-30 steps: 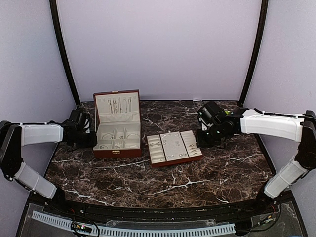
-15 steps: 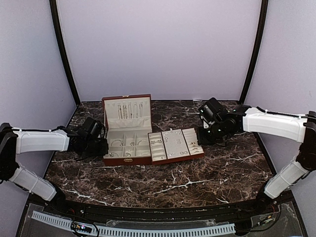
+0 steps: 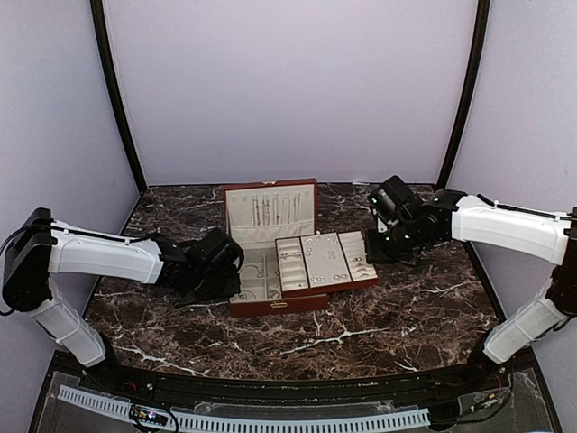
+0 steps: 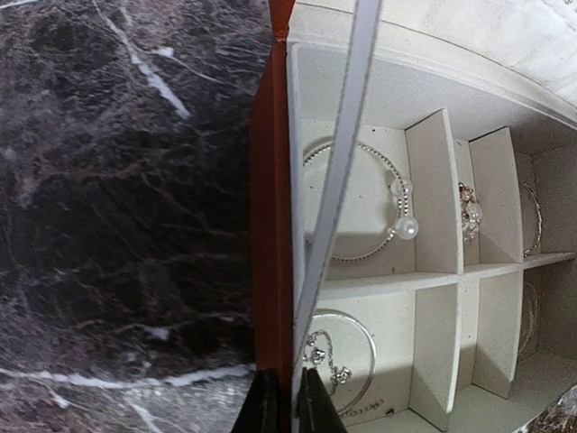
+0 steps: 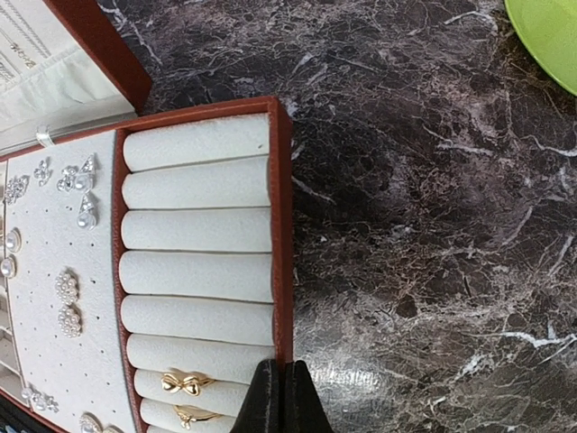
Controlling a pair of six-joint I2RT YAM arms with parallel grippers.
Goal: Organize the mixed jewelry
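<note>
The tray (image 3: 326, 262) juts past the box, so my left gripper should push the box by its held side toward the right gripper, further under the tray, then open.
The red-brown wooden box (image 3: 274, 304) stands open at mid-table, lid upright. My left gripper (image 3: 231, 262) is at its left side. In the left wrist view the gripper (image 4: 287, 408) is shut on the box's left wall (image 4: 270, 225). The compartments hold mixed jewelry: a pearl bracelet (image 4: 402, 225) and a chain piece (image 4: 341, 363). The cream slotted tray (image 3: 330, 290) overlaps the box's right part. My right gripper (image 3: 372, 249) (image 5: 282, 397) is shut on the tray's red rim (image 5: 282, 225). Earrings (image 5: 77, 179) and gold rings (image 5: 184, 383) sit in the tray.
A white strap (image 4: 343, 153) runs across the left wrist view over the box's edge. A lime-green round object (image 5: 548, 36) lies on the marble beyond the tray. Dark marble table (image 3: 379, 325) stretches in front of both containers; purple walls enclose the back and sides.
The box has slid right with my left gripper on its wall, and its right part is now under the tray. The right gripper and tray shifted only slightly.
</note>
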